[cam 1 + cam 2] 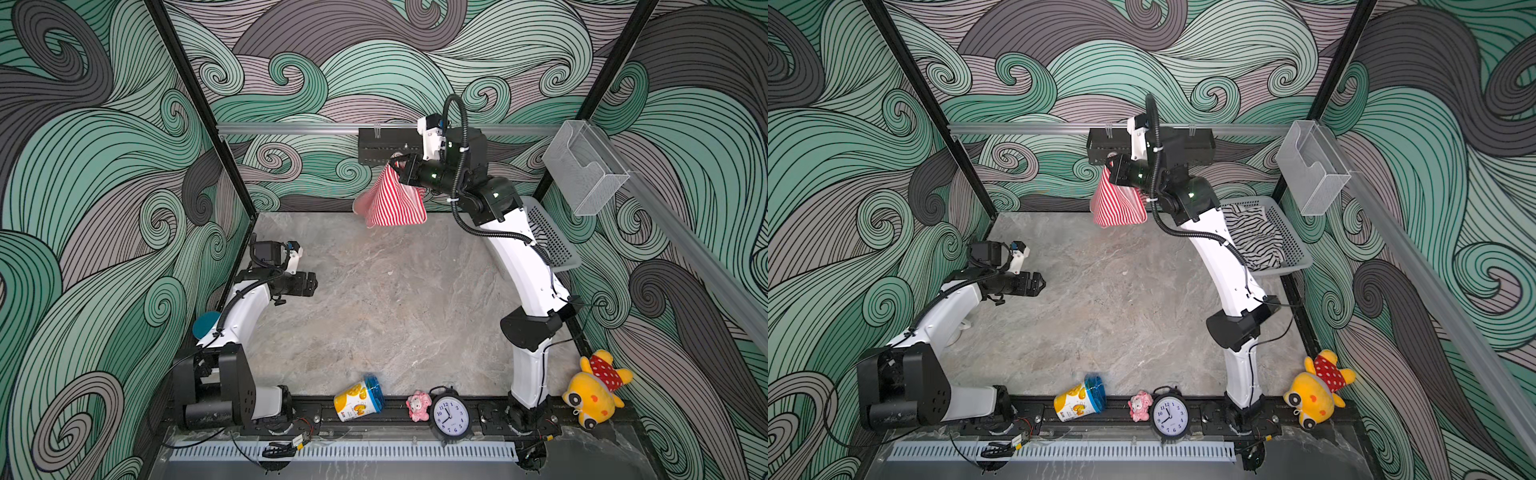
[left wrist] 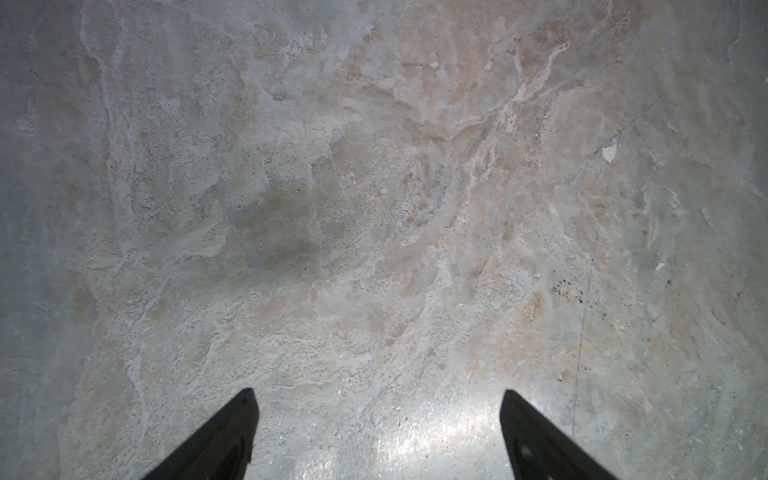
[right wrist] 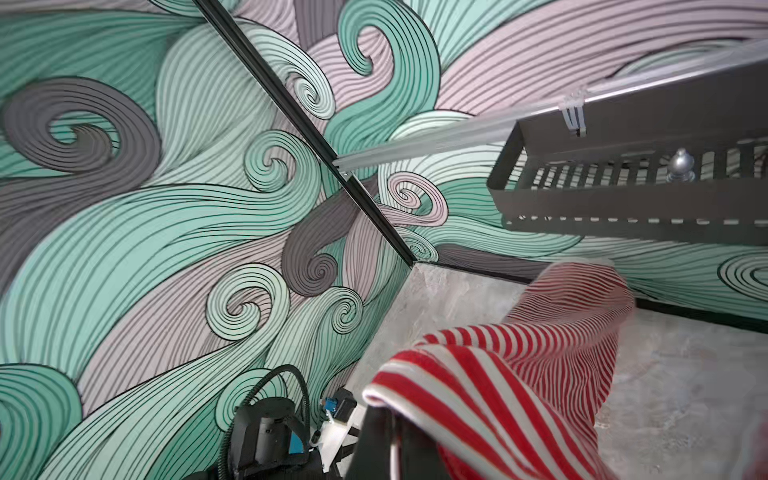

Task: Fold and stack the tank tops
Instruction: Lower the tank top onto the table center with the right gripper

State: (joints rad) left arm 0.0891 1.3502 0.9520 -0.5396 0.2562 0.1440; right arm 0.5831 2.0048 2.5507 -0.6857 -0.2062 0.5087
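Observation:
The table's open middle lies bare, so next I will tip my right gripper downward, lower it and draw it back toward my base to let go of the tank top over that middle.
My right gripper (image 1: pixel 394 161) (image 1: pixel 1110 165) (image 3: pixel 395 419) is shut on the red-and-white striped tank top (image 1: pixel 395 203) (image 1: pixel 1117 203) (image 3: pixel 498 374). It holds the top high in the air near the back wall, and the cloth hangs bunched below the jaws, clear of the stone table (image 1: pixel 374 299). The black-and-white striped tank top (image 1: pixel 1254 237) lies crumpled in the grey basket (image 1: pixel 1291 245) at the back right, partly behind the right arm. My left gripper (image 1: pixel 316 284) (image 1: pixel 1043 284) (image 2: pixel 378 399) hovers open and empty over the table's left side.
A black slotted shelf (image 1: pixel 386 145) hangs on the back wall just behind the right gripper. A clear box (image 1: pixel 582 166) is mounted on the right wall. Along the front edge lie a tipped yellow cup (image 1: pixel 359 398), a pink figurine (image 1: pixel 417 405), a clock (image 1: pixel 451 415) and a yellow plush (image 1: pixel 594 390).

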